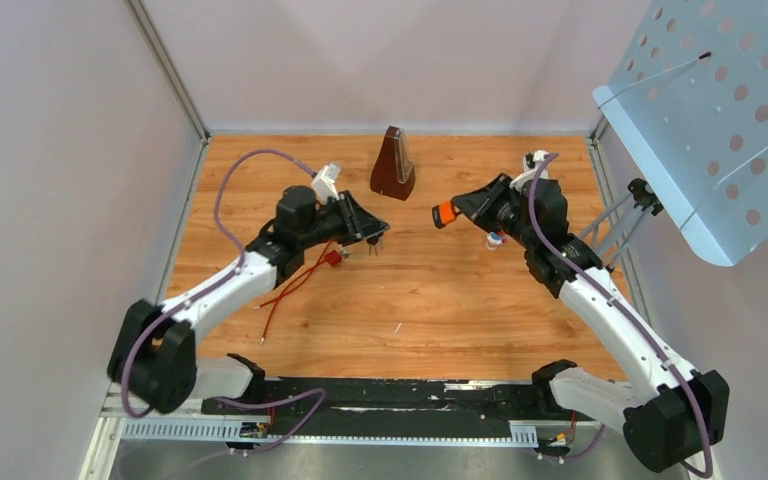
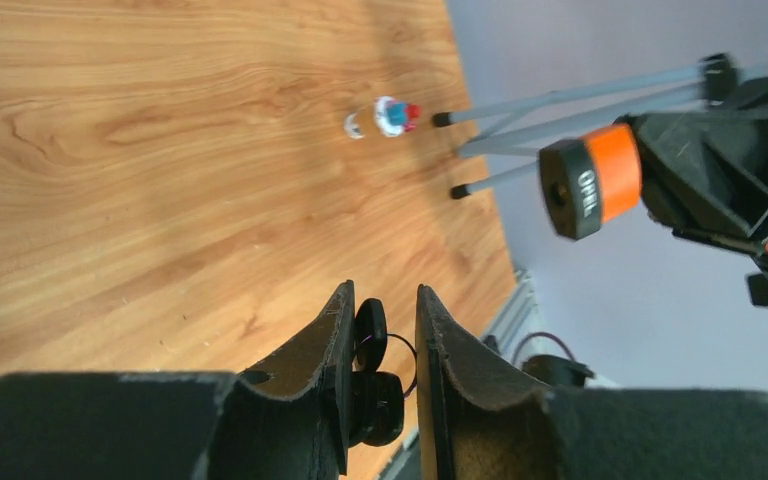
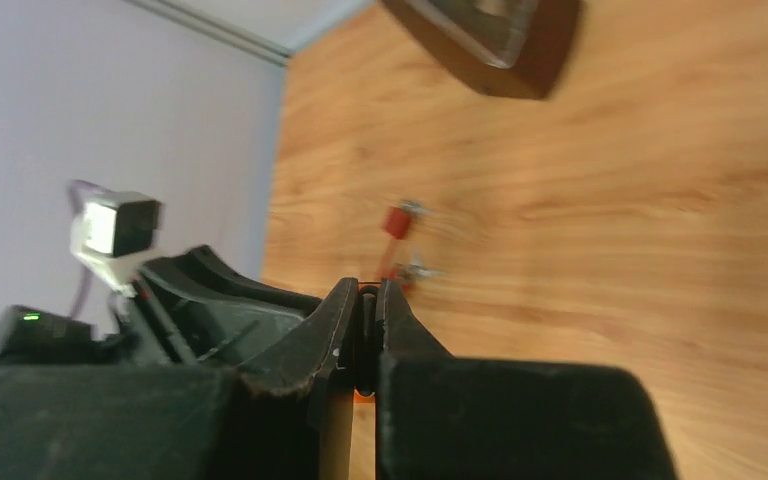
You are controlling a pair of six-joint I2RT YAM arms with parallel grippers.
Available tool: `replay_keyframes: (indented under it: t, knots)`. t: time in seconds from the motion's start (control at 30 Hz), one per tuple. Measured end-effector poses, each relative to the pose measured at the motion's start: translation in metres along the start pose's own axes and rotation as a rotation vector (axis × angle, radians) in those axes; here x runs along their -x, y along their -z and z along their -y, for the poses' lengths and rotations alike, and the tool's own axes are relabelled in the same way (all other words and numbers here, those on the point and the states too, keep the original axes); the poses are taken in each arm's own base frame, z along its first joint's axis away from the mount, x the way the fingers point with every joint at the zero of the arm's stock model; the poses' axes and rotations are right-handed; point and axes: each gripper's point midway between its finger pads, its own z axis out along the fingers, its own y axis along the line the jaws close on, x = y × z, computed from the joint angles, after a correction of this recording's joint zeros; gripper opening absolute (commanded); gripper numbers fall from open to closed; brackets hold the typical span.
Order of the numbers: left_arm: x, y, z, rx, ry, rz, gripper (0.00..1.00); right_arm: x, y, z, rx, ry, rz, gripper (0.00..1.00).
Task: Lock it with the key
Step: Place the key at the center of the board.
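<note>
I need to move my right gripper down next and tip its fingers toward the bare wood between the arms, where the tabletop is clear for the orange (image 3: pixel 360 396) padlock.
My left gripper (image 1: pixel 372 232) is raised over the wooden table, shut on a bunch of black-headed keys (image 2: pixel 372 335) on a thin ring; the key heads sit between its fingers (image 2: pixel 385 290). My right gripper (image 1: pixel 463 208) faces it across a small gap, shut on a padlock with an orange and black body (image 1: pixel 445 213). In the left wrist view the lock (image 2: pixel 590 180) hangs in the air to the upper right, its black end turned towards me. In the right wrist view the fingers (image 3: pixel 365 285) pinch a thin dark part of the lock, with a bit of orange (image 3: pixel 360 396) below.
A brown metronome (image 1: pixel 392 165) stands at the back centre. A red wire with a connector (image 1: pixel 332 258) lies under the left gripper. A small red, white and blue object (image 1: pixel 497 240) lies by the right arm. A music stand with a perforated desk (image 1: pixel 720 110) stands at the right edge.
</note>
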Motion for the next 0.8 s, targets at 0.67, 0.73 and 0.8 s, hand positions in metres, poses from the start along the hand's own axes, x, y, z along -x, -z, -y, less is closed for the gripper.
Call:
replay_keyframes:
  t: [0.67, 0.73, 0.8]
  knots:
    - [-0.061, -0.218, -0.115, 0.3, -0.111, -0.234, 0.0, -0.105, -0.062, 0.187, -0.386, -0.005, -0.46, 0.0]
    - [-0.061, -0.22, -0.118, 0.322, -0.118, -0.251, 0.0, -0.109, -0.066, 0.191, -0.384, -0.009, -0.473, 0.0]
    - [-0.061, -0.222, -0.12, 0.333, -0.125, -0.266, 0.1, -0.112, -0.072, 0.195, -0.378, -0.019, -0.487, 0.0]
